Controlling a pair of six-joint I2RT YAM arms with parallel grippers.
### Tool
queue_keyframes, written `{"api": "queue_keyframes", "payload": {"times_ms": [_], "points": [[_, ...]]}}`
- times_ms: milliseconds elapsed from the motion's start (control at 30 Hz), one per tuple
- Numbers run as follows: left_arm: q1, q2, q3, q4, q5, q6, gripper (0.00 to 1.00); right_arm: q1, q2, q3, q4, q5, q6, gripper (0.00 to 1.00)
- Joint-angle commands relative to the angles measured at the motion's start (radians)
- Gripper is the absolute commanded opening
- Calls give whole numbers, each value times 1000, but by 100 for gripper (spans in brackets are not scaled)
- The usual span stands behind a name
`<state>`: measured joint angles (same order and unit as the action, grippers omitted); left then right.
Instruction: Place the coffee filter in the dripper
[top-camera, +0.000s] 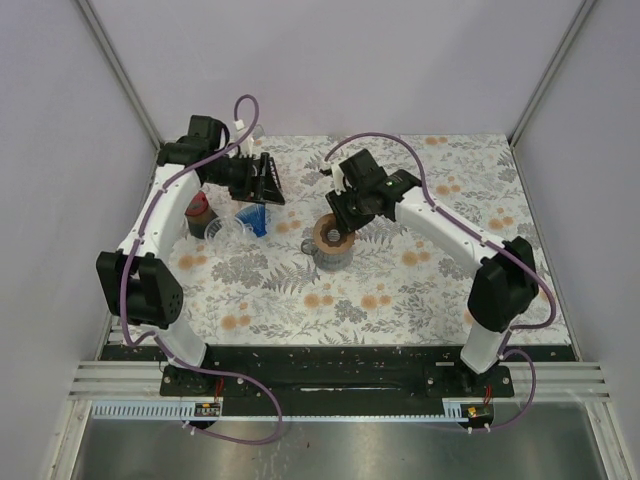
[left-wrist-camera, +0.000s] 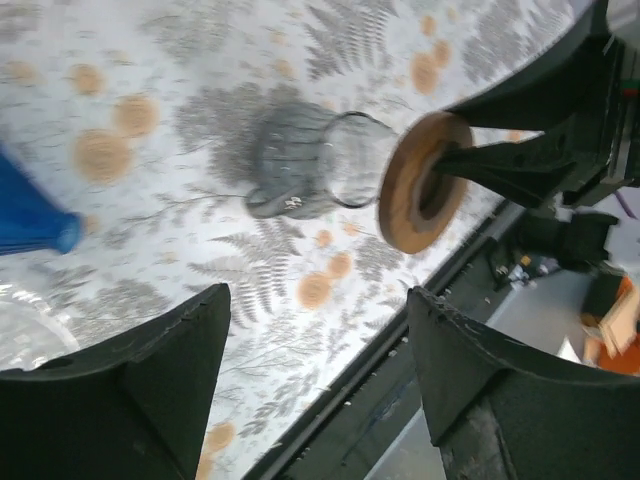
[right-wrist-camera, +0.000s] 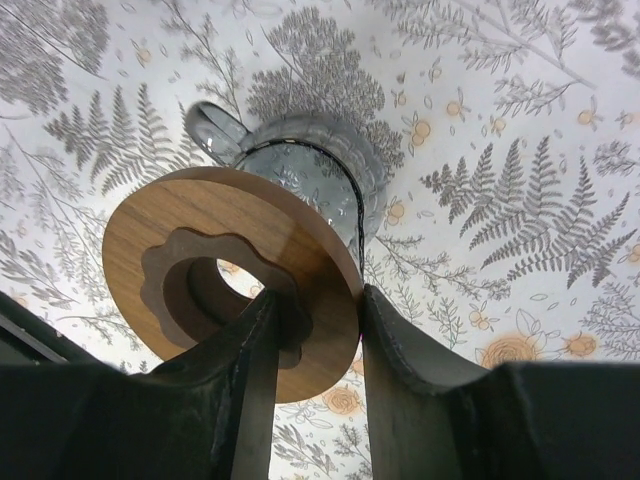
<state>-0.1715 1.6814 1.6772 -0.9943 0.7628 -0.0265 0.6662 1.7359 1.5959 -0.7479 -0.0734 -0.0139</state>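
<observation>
The left gripper tilts to point down and lowers onto the blue cone's wide end next, since the cone lies below the gripper on the tabletop.
A round wooden ring with a central hole sits over a ribbed clear glass dripper body with a handle. My right gripper is shut on the ring's rim, one finger through the hole and one outside. In the top view the ring is at mid-table under the right gripper. A blue ribbed cone, which may be the filter, lies to the left. My left gripper is open and empty just above and behind the cone. In the left wrist view it faces the ring.
A clear plastic cup and a dark red-brown object stand beside the blue cone at the left. The floral tablecloth covers the table, with white walls round it and a black rail at the near edge.
</observation>
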Motion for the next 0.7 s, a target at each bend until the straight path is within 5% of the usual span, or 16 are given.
{"api": "queue_keyframes", "payload": {"times_ms": [0,433,667], "points": [[55,-46,10,16,-103,65,75,-7,62,94,-67,15,-35,1],[83,-100,-66,45,-126,88,75,-19,238,223,-142,17,-77,17],[84,-94,-73,45,-114,86,75,-19,258,228,-136,17,-92,46]]}}
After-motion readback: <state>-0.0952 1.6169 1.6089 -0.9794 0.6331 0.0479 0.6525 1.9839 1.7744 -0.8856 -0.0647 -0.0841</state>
